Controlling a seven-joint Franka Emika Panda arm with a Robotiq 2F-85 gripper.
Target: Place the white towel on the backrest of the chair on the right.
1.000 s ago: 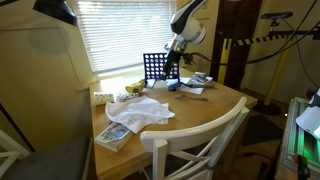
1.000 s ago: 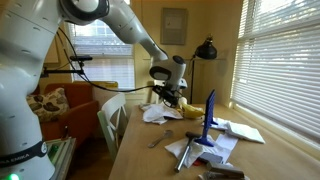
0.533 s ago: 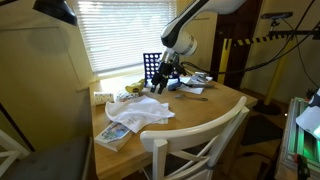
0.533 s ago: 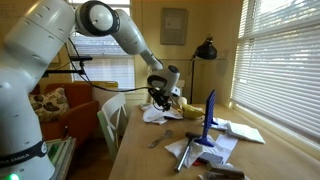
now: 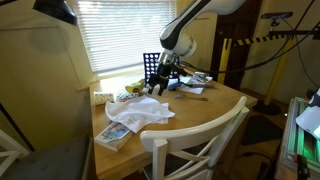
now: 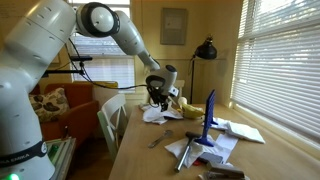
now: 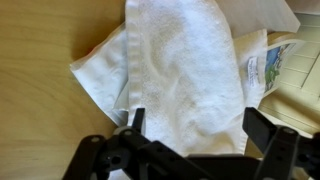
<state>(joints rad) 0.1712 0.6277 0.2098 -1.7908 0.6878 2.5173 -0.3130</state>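
I should next move my gripper toward the empty wood, then go down to the white towel's folded corner [image 5: 164, 113] [image 7: 103, 80].
The white towel [image 5: 142, 113] lies crumpled on the rectangular wooden table [image 5: 200, 112], partly over a colourful book [image 5: 113, 136]. It also shows in an exterior view [image 6: 158, 113] and fills the wrist view [image 7: 185, 70]. My gripper [image 5: 158, 89] hangs just above the towel's far edge, fingers spread wide and empty; in the wrist view the gripper [image 7: 195, 120] straddles the towel. It also shows in an exterior view [image 6: 157, 97]. The white chair [image 5: 205, 140] with crossed slats stands at the table's near side; it shows in an exterior view [image 6: 111, 113] too.
A blue grid rack [image 5: 153, 68] stands by the window behind the towel, seen edge-on in an exterior view [image 6: 209, 116]. Papers and small items [image 5: 193, 84] lie on the far side. A yellow object [image 6: 186, 108] and a black lamp [image 6: 205, 52] stand beyond the towel.
The arm swung down and toward the towel over the last second; the gripper now hangs a little lower over the towel. The towel has not moved.
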